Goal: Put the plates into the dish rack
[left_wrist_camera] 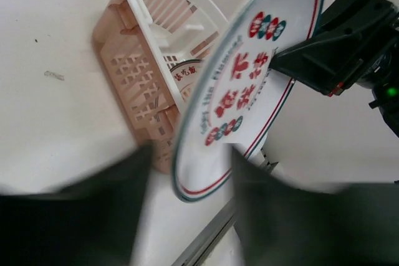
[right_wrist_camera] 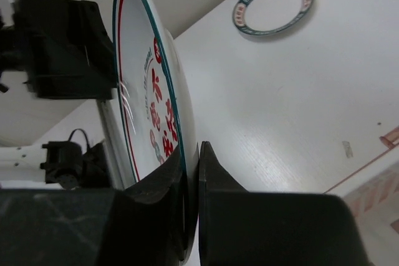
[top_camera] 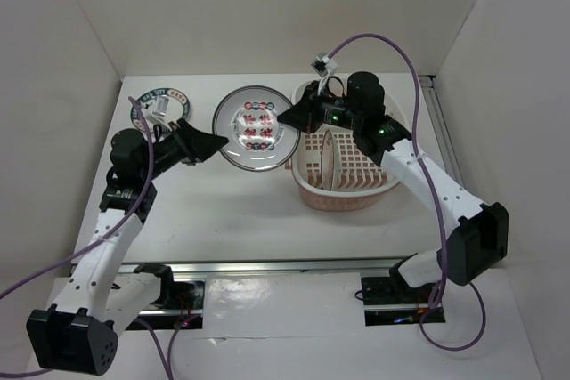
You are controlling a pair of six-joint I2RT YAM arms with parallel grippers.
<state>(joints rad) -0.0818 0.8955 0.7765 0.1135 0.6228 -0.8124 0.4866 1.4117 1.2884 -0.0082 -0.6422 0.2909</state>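
My right gripper swings over, turns, lowers and releases next. The empty bottom of the dish rack beside the standing plate (top_camera: 355, 168) lies below it, to its right in the top view.
The plate with red motifs (top_camera: 254, 131) hangs above the table between the two grippers, just left of the dish rack (top_camera: 392, 180). My right gripper (top_camera: 287, 118) is shut on the plate's right rim; in the right wrist view the gripper (right_wrist_camera: 194, 154) pinches the plate's edge (right_wrist_camera: 146, 91). My left gripper (top_camera: 216, 142) is at the plate's left edge, jaws wide apart around the plate's rim (left_wrist_camera: 249, 85) without clamping it. The green/blue-rimmed plate (top_camera: 160, 104) lies flat at the far left. Another plate (top_camera: 327, 156) stands on edge inside the rack.
White walls enclose the table on the left, back and right. The rack (left_wrist_camera: 134, 73) sits right of centre. A metal rail (top_camera: 267, 266) runs along the near edge. Purple cables (top_camera: 392, 46) loop above the right arm.
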